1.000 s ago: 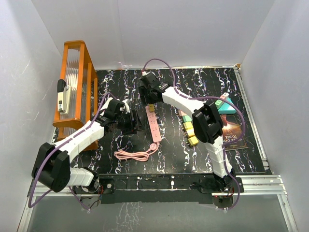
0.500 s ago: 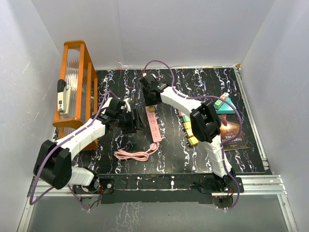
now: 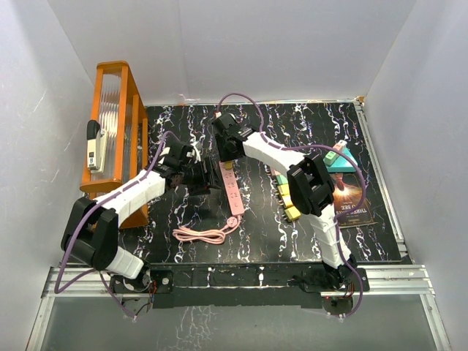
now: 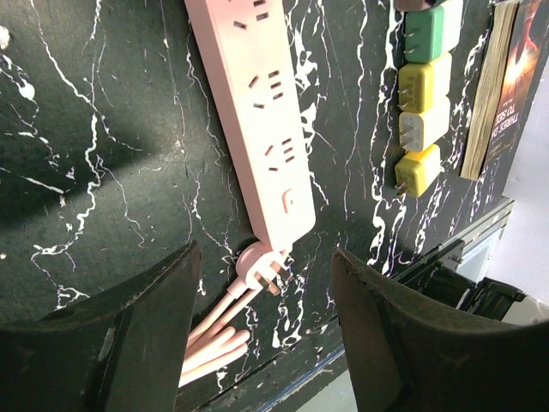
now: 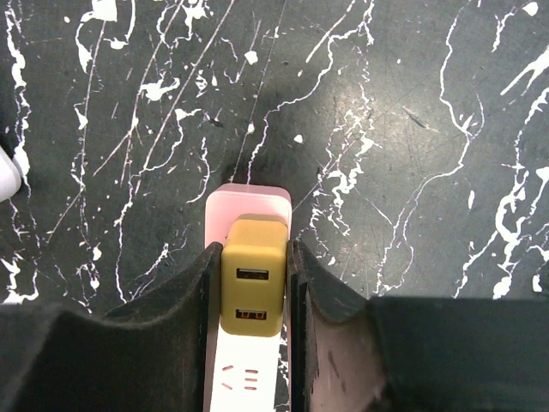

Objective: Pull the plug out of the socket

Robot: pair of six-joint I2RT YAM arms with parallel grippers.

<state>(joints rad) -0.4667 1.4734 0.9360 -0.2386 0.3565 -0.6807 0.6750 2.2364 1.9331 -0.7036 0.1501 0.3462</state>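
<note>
I will next pull up with my right gripper, because the plug still sits in its socket. Then I will move across and down beside the far end of the plug row and release the plug.
A pink power strip [image 3: 232, 187] lies mid-table, running near to far. A mustard-yellow USB plug [image 5: 253, 287] sits in the socket at the strip's far end [image 5: 249, 200]. My right gripper [image 5: 254, 251] is shut on this plug, with one finger pressed on each side; in the top view it [image 3: 228, 151] stands over the strip's far end. My left gripper [image 3: 205, 178] is open and empty just left of the strip. In the left wrist view its fingers [image 4: 137, 343] frame the strip's near end [image 4: 257, 112] and the strip's own pink cord plug [image 4: 257, 266].
An orange rack [image 3: 117, 124] holding a white device [image 3: 93, 150] stands at far left. The coiled pink cord [image 3: 208, 234] lies near the front. A row of yellow and green plugs [image 3: 287, 197], a teal object [image 3: 340, 161] and a book [image 3: 355, 201] lie to the right.
My left gripper has moved farther from the base and closer to the strip's left side. The right gripper has stayed at the strip's far end.
</note>
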